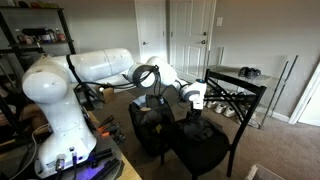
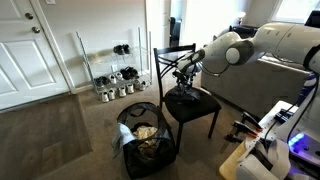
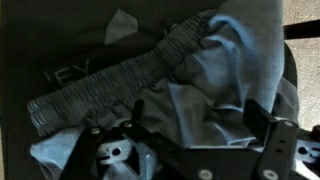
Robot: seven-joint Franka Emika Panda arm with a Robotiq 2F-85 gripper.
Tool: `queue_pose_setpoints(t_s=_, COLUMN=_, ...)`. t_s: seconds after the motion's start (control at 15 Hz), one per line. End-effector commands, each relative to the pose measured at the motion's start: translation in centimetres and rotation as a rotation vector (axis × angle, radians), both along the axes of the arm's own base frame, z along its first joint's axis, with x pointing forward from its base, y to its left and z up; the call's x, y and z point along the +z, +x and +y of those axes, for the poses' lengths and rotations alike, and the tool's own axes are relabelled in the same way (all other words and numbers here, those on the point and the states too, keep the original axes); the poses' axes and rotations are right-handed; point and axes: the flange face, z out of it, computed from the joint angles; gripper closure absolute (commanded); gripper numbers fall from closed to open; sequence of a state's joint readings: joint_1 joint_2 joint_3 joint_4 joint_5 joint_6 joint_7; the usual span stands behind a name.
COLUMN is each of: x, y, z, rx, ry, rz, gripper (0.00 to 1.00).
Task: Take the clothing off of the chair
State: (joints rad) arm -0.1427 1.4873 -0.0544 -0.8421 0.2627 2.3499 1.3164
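Note:
A fold of the grey garment is between the open fingers, so I will move my gripper down onto the cloth (image 3: 186, 98) next to the ribbed waistband and close it.
A grey garment (image 3: 190, 60) with a ribbed waistband lies crumpled on the black chair seat (image 3: 60, 35). In the wrist view my gripper (image 3: 200, 118) is open just over it, with a fold of the cloth between its two fingers. In both exterior views the gripper (image 1: 196, 108) (image 2: 183, 80) hangs low over the black chair (image 1: 212, 150) (image 2: 200, 108). The garment shows there only as a dark heap (image 2: 185, 96) on the seat.
A black mesh basket (image 2: 128, 150) (image 1: 138, 122) holding cloth stands on the carpet beside the chair. A glass-topped rack with shoes (image 2: 112, 85) stands by the white doors. The rack stands behind the chair and a couch (image 2: 250, 85) is near.

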Motion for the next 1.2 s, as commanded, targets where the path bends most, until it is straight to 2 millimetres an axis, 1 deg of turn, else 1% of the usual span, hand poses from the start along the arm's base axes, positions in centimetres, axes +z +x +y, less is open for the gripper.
queue_pose_setpoints(t_s=0.0, x=-0.8, y=-0.4, z=-1.2, rx=-0.054, ry=0.008, rz=-0.050, gripper=0.00)
queue_pose_setpoints(t_s=0.33, x=-1.3, y=-0.8, z=-2.0, rx=-0.083, ry=-0.041, rz=-0.096, gripper=0.00)
queue_pose_setpoints(t_s=0.8, x=-2.6, y=-2.0, z=-2.9, rx=-0.127, ry=-0.057, rz=-0.066, gripper=0.00)
queue_pose_setpoints(t_s=0.87, x=-2.8, y=-2.2, z=-2.8, rx=-0.114, ry=-0.058, rz=-0.058, gripper=0.25)
queue_pose_setpoints(t_s=0.93, x=-3.0, y=-2.3, z=-2.7, rx=-0.087, ry=-0.058, rz=-0.052, gripper=0.26)
queue_pose_setpoints(t_s=1.13, x=-3.4, y=-2.6, z=-2.5, rx=-0.083, ry=-0.058, rz=-0.046, gripper=0.46)
